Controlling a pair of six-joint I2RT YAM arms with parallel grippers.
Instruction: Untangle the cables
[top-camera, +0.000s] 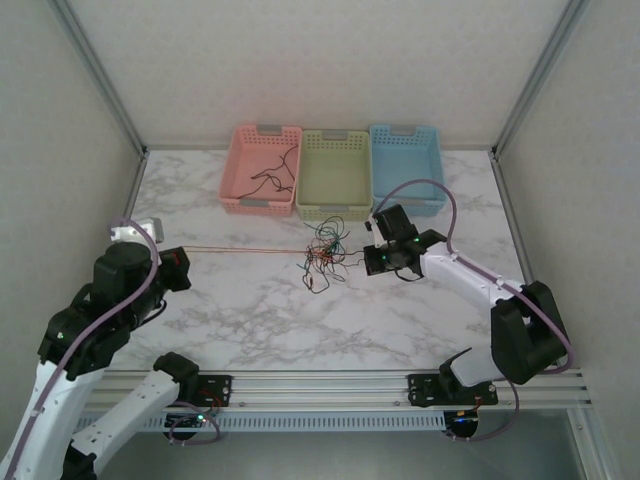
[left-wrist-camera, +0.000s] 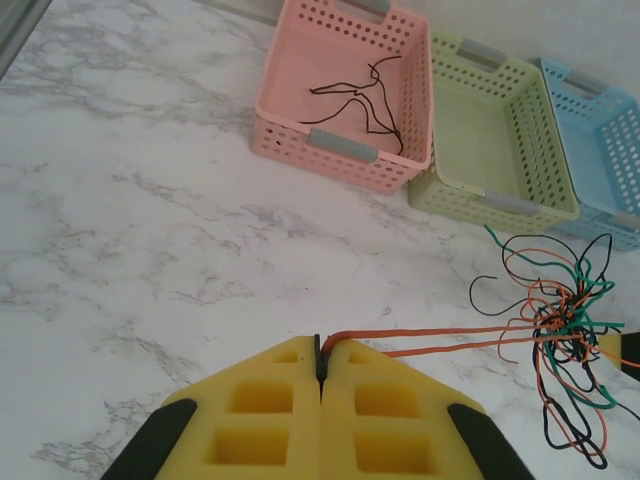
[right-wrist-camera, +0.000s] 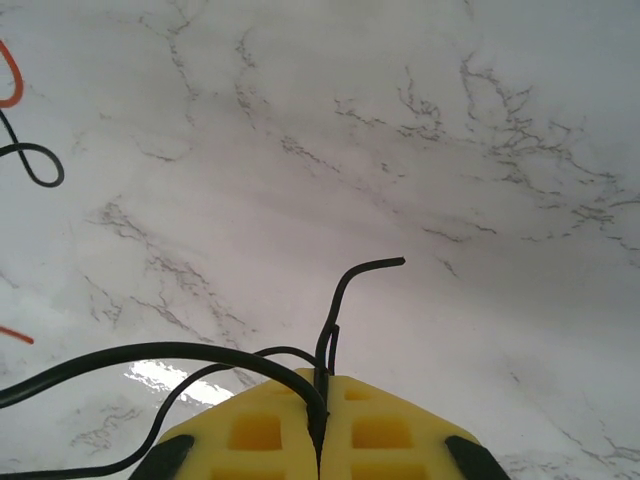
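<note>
I will lower my left gripper toward the tangle (top-camera: 325, 255) and let go of the orange cable (top-camera: 245, 250). The cable is pulled tight and still caught in the knot.
The cables lie as a tangle (top-camera: 325, 255) of thin black, green, red and orange wires on the marble table, in front of the green basket. My left gripper (left-wrist-camera: 322, 345) is shut on an orange cable (left-wrist-camera: 440, 335), which runs taut from the yellow pads to the tangle (left-wrist-camera: 565, 335). In the top view that orange cable (top-camera: 245, 250) stretches straight from the left gripper (top-camera: 186, 256) to the knot. My right gripper (top-camera: 368, 262) sits just right of the tangle. Its pads (right-wrist-camera: 320, 378) are shut on a black cable (right-wrist-camera: 345, 290) whose free end curls up past the fingertips.
Three baskets stand in a row at the back: pink (top-camera: 262, 205) holding loose black cables (top-camera: 275, 175), green (top-camera: 333, 210) and blue (top-camera: 408, 130). White walls and metal posts close in the table on three sides.
</note>
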